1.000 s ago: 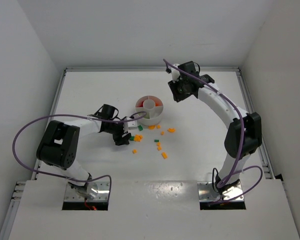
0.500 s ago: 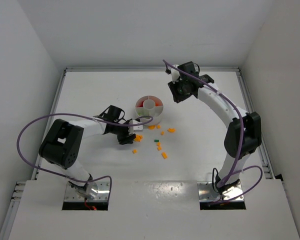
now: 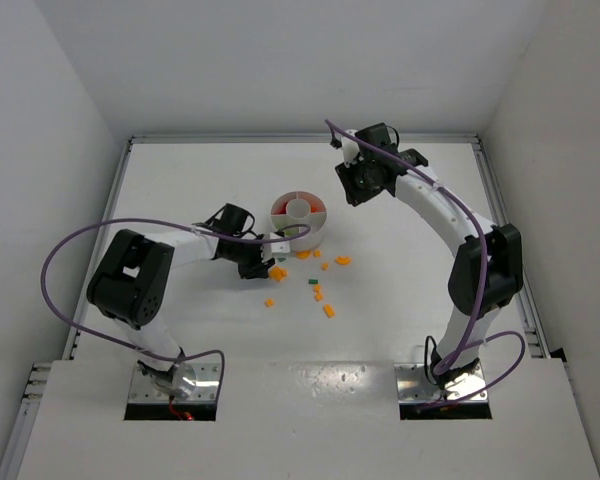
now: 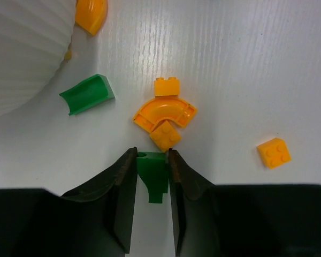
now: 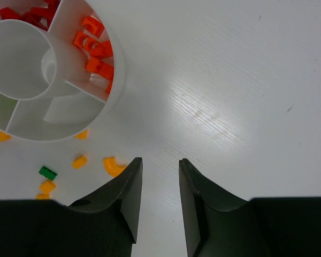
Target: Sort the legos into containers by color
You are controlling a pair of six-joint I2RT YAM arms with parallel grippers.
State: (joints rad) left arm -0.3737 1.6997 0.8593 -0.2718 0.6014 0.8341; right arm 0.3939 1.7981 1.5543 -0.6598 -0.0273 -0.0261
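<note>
I should raise my left gripper over the dish's side, then release the green lego in the dish's empty wedge, outward, to the gripper's right in the top view.
My left gripper (image 4: 152, 152) is low on the table, its jaws pressed against both sides of a small green lego (image 4: 152, 174). Just ahead of it lie a curved orange lego (image 4: 166, 112), two small orange bricks (image 4: 165, 135) and a curved green piece (image 4: 87, 93) beside the dish wall (image 4: 21, 48). The round white dish (image 3: 318, 232) holds red legos (image 5: 93, 45) in one wedge. My right gripper (image 5: 158, 160) hovers open and empty above bare table to the right of the dish (image 5: 115, 80).
Loose orange legos (image 3: 328, 310) and a small green one (image 3: 313, 281) are scattered on the table in front of the dish. Another orange brick (image 4: 273, 152) lies right of my left fingers. White walls enclose the table.
My left gripper has slid right toward the pile beside the dish and its jaws have narrowed onto the green lego. The right arm has stayed still.
</note>
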